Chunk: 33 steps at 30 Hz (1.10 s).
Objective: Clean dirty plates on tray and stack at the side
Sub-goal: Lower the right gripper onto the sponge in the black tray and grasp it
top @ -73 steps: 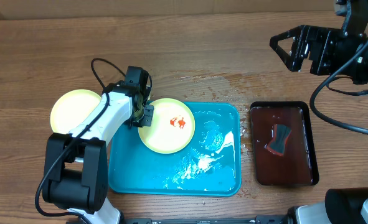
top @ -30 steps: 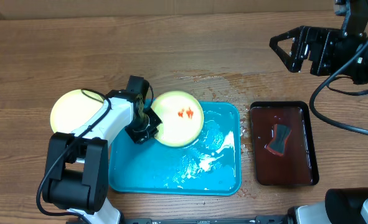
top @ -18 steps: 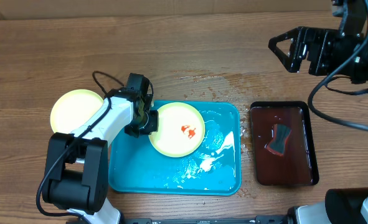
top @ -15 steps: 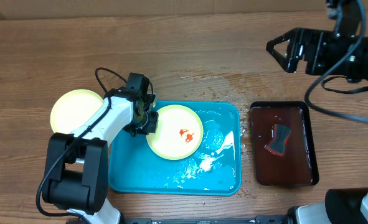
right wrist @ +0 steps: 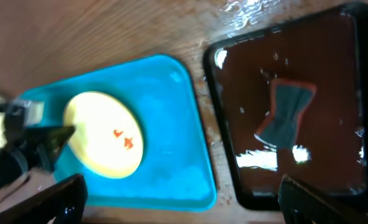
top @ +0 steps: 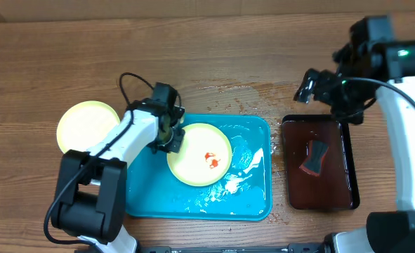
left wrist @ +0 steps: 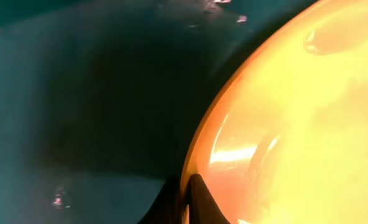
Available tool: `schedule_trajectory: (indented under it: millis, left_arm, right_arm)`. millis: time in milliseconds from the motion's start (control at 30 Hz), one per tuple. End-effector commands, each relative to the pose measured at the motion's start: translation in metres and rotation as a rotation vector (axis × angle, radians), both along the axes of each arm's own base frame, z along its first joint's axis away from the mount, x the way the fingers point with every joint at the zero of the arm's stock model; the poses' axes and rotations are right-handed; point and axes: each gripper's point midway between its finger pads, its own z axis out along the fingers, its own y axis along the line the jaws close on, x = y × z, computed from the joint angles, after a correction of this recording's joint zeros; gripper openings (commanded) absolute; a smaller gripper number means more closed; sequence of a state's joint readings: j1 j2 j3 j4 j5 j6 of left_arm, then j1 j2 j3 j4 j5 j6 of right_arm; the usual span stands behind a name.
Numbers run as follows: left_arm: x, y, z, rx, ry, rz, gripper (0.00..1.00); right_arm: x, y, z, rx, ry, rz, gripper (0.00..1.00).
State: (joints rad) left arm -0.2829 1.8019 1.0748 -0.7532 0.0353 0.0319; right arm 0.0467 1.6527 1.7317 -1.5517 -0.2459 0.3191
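The held plate still shows red sauce. I should next lower my open right gripper down into the dark tray, onto the orange sponge (right wrist: pixel 285 112) that lies in the liquid.
A pale yellow plate (top: pixel 200 153) with a red sauce smear lies in the turquoise tray (top: pixel 249 204), toward its left side. My left gripper (top: pixel 172 137) is shut on that plate's left rim. In the left wrist view the dark fingers (left wrist: pixel 196 199) pinch the edge of the yellow plate (left wrist: pixel 296 124) above the tray (left wrist: pixel 78 93). A second yellow plate (top: pixel 88 126) rests on the table left of the tray. My right gripper (top: pixel 318 88) hangs open over the table, holding nothing. The right wrist view looks down on the plate (right wrist: pixel 103 134) and the tray (right wrist: pixel 171 124), with the gripper (right wrist: pixel 184 208) empty.
A dark brown-red tray (top: pixel 286 169) with a black rim stands right of the turquoise one. It holds liquid and a grey sponge (top: pixel 314 156), also seen as the sponge (right wrist: pixel 286 112) in the right wrist view. Water is splashed on the wood (top: pixel 242 91) behind the trays.
The right arm has swung from the back right corner down and left, over the dark tray's far end. The left gripper has shifted the held plate slightly right and laid it flatter in the tray.
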Motion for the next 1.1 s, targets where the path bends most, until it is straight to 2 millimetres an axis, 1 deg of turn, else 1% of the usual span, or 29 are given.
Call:
schedule_trajectory:
  millis: [0,67,167,233,267,400,467,533,567,600,700,833,867,933,1033,1067]
  left_arm:
    - [-0.010,-0.012,-0.008,0.036,0.016,-0.052,0.04]
    - [-0.009,-0.014,-0.008,0.048,0.007,-0.057,0.04]
    - [-0.008,-0.016,-0.008,0.046,0.000,-0.060,0.04]
    - [-0.008,-0.016,-0.008,0.046,-0.001,-0.060,0.04]
    - [-0.008,-0.016,-0.008,0.046,-0.001,-0.060,0.04]
    - [-0.007,-0.016,-0.008,0.045,-0.005,-0.060,0.04]
    - [-0.006,-0.016,-0.008,0.044,-0.008,-0.060,0.04]
    - [-0.005,-0.017,-0.008,0.043,-0.011,-0.060,0.04]
    - [-0.005,-0.017,-0.008,0.043,-0.011,-0.060,0.04]
    - [-0.005,-0.017,-0.008,0.043,-0.011,-0.060,0.04]
    - [-0.005,-0.017,-0.008,0.043,-0.011,-0.060,0.04]
    - [-0.006,-0.016,-0.008,0.043,-0.009,-0.061,0.04]
    - [-0.006,-0.016,-0.008,0.043,-0.009,-0.061,0.04]
    - [-0.006,-0.016,-0.008,0.044,-0.009,-0.060,0.04]
    - [-0.007,-0.016,-0.008,0.045,-0.004,-0.060,0.04]
    - [-0.007,-0.016,-0.008,0.045,-0.003,-0.061,0.04]
  right_arm:
    - [-0.009,-0.008,-0.043,-0.045,0.097,-0.105,1.00]
    - [-0.010,-0.012,-0.063,-0.069,0.119,-0.152,1.00]
    - [-0.010,-0.030,-0.088,-0.158,0.129,-0.230,1.00]
    - [-0.012,-0.037,-0.100,-0.190,0.132,-0.238,1.00]
    - [-0.016,-0.042,-0.110,-0.211,0.142,-0.239,1.00]
    - [-0.030,-0.044,-0.136,-0.217,0.184,-0.235,1.00]
    - [-0.038,-0.040,-0.148,-0.196,0.209,-0.231,1.00]
    - [-0.046,-0.040,-0.156,-0.195,0.233,-0.230,0.92]
    - [-0.048,-0.040,-0.159,-0.196,0.240,-0.229,0.93]
    - [-0.051,-0.040,-0.165,-0.195,0.246,-0.234,0.96]
    - [-0.053,-0.045,-0.172,-0.198,0.243,-0.246,0.96]
    - [-0.052,-0.052,-0.187,-0.190,0.220,-0.273,0.95]
    - [-0.051,-0.052,-0.190,-0.184,0.212,-0.279,0.93]
    - [-0.049,-0.056,-0.197,-0.178,0.196,-0.295,0.80]
    - [-0.045,-0.061,-0.200,-0.174,0.173,-0.314,0.76]
    - [-0.043,-0.061,-0.200,-0.170,0.165,-0.316,0.73]
